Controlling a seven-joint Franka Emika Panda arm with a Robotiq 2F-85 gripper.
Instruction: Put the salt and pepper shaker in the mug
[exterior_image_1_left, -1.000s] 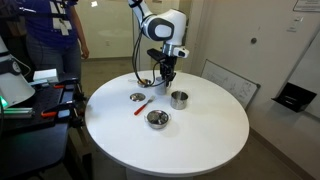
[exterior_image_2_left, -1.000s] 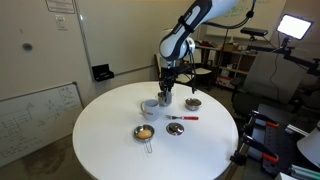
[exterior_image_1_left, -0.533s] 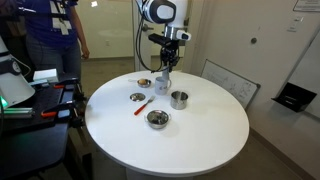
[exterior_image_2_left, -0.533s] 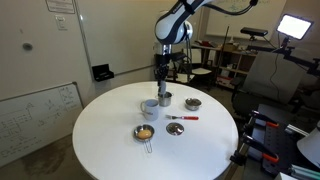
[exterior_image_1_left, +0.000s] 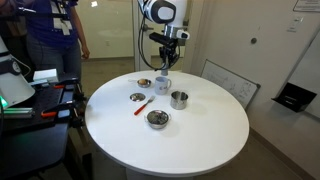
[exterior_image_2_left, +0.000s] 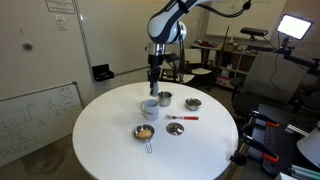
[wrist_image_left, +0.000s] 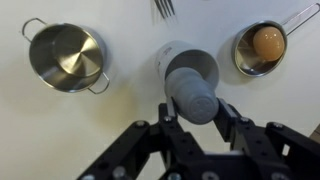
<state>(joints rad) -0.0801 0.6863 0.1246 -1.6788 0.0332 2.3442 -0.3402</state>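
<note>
The mug's opening (wrist_image_left: 199, 59) is below the robot's gripper, so the gripper should next move down until the shaker (wrist_image_left: 192, 92) is inside the white mug and let go of it there.
My gripper (wrist_image_left: 192, 108) is shut on the salt and pepper shaker (wrist_image_left: 192, 92), a pale grey cylinder held upright between the fingers. The white mug (wrist_image_left: 172, 55) lies directly below it, mostly hidden by the shaker. In both exterior views the gripper (exterior_image_1_left: 163, 62) (exterior_image_2_left: 152, 78) hangs well above the table, over the mug (exterior_image_1_left: 163, 86) (exterior_image_2_left: 150, 107).
A steel pot with two handles (wrist_image_left: 67, 57) (exterior_image_1_left: 179, 99) stands beside the mug. A small metal pan holding a yellowish item (wrist_image_left: 263, 45) sits on the other side. A red utensil (exterior_image_1_left: 142, 105) and metal bowls (exterior_image_1_left: 157, 119) lie on the round white table (exterior_image_1_left: 200, 140).
The arm has risen from the table with the shaker in the gripper and shifted over the mug.
</note>
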